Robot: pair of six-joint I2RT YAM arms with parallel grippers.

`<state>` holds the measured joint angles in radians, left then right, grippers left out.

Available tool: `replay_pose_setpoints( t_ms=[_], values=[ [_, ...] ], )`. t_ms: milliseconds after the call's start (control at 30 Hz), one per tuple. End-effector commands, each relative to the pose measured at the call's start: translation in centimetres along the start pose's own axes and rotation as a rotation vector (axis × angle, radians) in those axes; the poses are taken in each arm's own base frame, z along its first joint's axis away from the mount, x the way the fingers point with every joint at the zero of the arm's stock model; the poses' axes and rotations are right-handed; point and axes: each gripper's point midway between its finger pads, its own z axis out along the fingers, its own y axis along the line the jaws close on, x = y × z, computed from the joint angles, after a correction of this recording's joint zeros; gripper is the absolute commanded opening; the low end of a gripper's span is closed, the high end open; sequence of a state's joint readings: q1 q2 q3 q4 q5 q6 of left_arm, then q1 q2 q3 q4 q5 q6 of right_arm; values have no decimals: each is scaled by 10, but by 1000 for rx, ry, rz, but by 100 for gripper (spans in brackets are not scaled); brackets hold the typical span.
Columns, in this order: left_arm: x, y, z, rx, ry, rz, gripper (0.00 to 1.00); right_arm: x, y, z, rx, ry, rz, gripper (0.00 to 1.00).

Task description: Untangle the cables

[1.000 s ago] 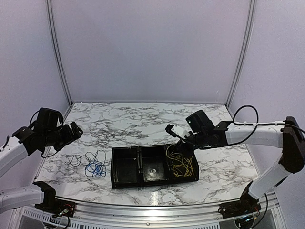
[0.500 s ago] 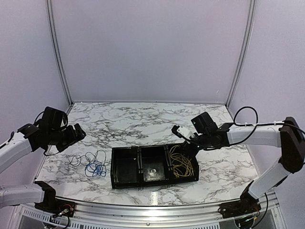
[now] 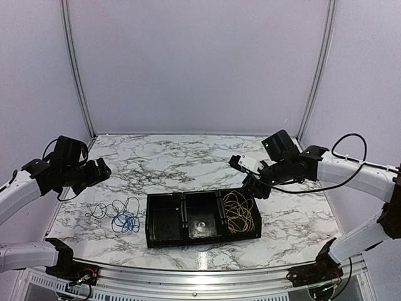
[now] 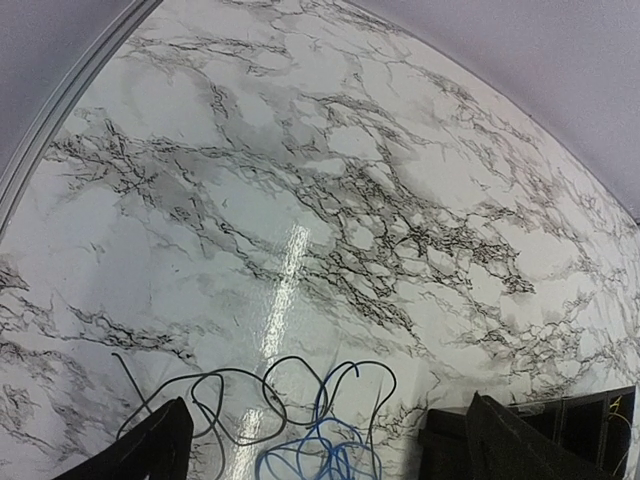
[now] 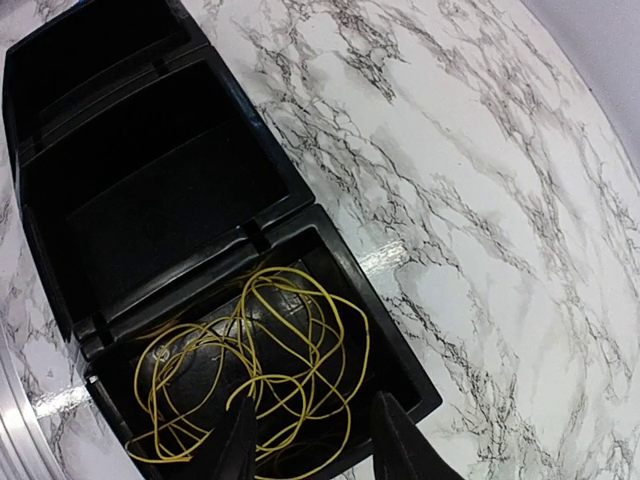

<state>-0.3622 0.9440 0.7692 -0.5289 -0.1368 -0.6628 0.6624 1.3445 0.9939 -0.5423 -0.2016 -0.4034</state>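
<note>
The left gripper needs to move down and back next, onto the outer loops of the dark grey cable and clear of the blue, as the loops lie below the gripper, nearer the robot's base.
A yellow cable (image 3: 239, 212) lies coiled in the right compartment of a black three-part tray (image 3: 164, 241); it also shows in the right wrist view (image 5: 250, 375). A blue cable (image 3: 126, 221) and a dark grey cable (image 3: 106, 209) lie overlapping on the table left of the tray; both show in the left wrist view, the blue one (image 4: 318, 452) and the grey one (image 4: 240, 395). My left gripper (image 3: 100, 170) hangs open and empty above and behind them. My right gripper (image 3: 250, 185) is open and empty above the tray's right compartment.
The tray's left and middle compartments (image 3: 202, 218) hold no cable. The tray (image 5: 130, 190) fills the left of the right wrist view. Marble tabletop (image 3: 188, 163) extends behind the tray to the purple back wall.
My right gripper has risen and drawn back to the right, leaving the yellow cable in the tray. My left gripper has shifted slightly.
</note>
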Motion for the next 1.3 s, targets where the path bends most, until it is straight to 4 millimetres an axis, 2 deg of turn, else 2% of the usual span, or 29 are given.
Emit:
replay_pose_setpoints(
  t_ms=[0, 100, 267, 433, 600, 733, 767, 933, 1000, 1133, 1267],
  values=[
    [-3, -8, 1, 7, 25, 90, 99, -8, 9, -12, -78, 11, -79, 40],
    [3, 1, 11, -70, 89, 157, 99, -20, 12, -19, -98, -27, -146, 40],
    [14, 42, 28, -306, 138, 175, 99, -44, 5, -18, -90, -89, -151, 42],
    [30, 37, 31, -247, 207, 207, 99, -59, 0, -19, -82, -125, -161, 43],
    [35, 49, 21, -262, 169, 126, 99, -62, 1, -21, -81, -149, -155, 43],
    [64, 49, 21, -224, 273, 70, 99, -59, 6, -21, -97, -153, -149, 43],
    [70, 51, 19, -228, 295, 52, 96, -58, 6, -21, -100, -154, -149, 43],
    [88, 74, -4, -316, 292, -182, 73, -59, 9, -23, -109, -164, -144, 43],
    [94, 84, -13, -357, 266, -304, 67, -59, 9, -24, -110, -169, -142, 43],
    [114, 96, -17, -364, 224, -579, 66, -56, 11, -22, -118, -171, -139, 43],
    [108, 98, -15, -313, 129, -728, 67, -56, 14, -21, -128, -172, -138, 43]
  ],
)
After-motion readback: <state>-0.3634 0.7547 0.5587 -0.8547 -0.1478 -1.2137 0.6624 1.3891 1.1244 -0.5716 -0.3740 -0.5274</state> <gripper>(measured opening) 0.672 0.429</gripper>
